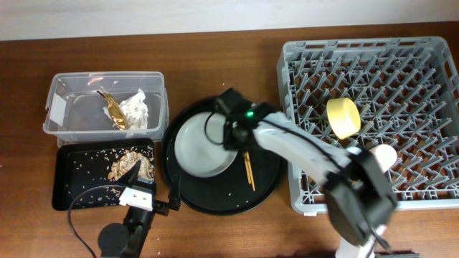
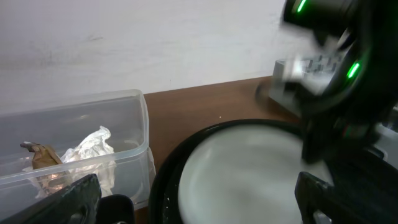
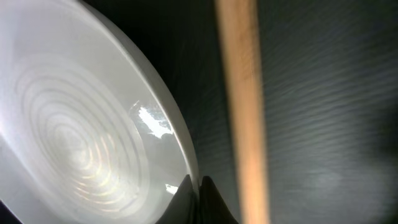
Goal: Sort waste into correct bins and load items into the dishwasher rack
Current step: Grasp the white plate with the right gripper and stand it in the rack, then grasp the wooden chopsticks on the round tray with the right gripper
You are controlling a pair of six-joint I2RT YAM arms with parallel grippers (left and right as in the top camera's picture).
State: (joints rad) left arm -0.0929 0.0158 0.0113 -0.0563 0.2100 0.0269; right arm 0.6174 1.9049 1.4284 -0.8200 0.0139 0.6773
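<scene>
The rack's wires beside the yellow bowl are empty. I need to lift my right gripper next, carry the plate (image 1: 202,147) over to the rack and lower it into those wires.
The pale grey plate (image 1: 202,147) is held up above the round black tray (image 1: 269,183), with brown chopsticks (image 1: 248,168) beside its right edge. My right gripper (image 1: 234,135) is shut on the plate's right rim; in the right wrist view its fingertips (image 3: 198,186) pinch the rim of the plate (image 3: 74,137), with a chopstick (image 3: 245,112) alongside. My left gripper (image 2: 199,199) is open and empty near the tray's left edge, facing the plate (image 2: 249,174). The clear tub (image 1: 68,86) holds the white napkin (image 1: 136,107) and brown-gold scrap (image 1: 113,109). The black rectangular tray (image 1: 68,188) holds food scraps (image 1: 129,165). The yellow bowl (image 1: 343,117) sits in the rack (image 1: 373,64).
A pale rounded item (image 1: 386,155) sits in the rack near my right arm. The clear tub (image 2: 124,118) with the napkin (image 2: 93,146) shows at left in the left wrist view. A white wall runs along the table's far edge.
</scene>
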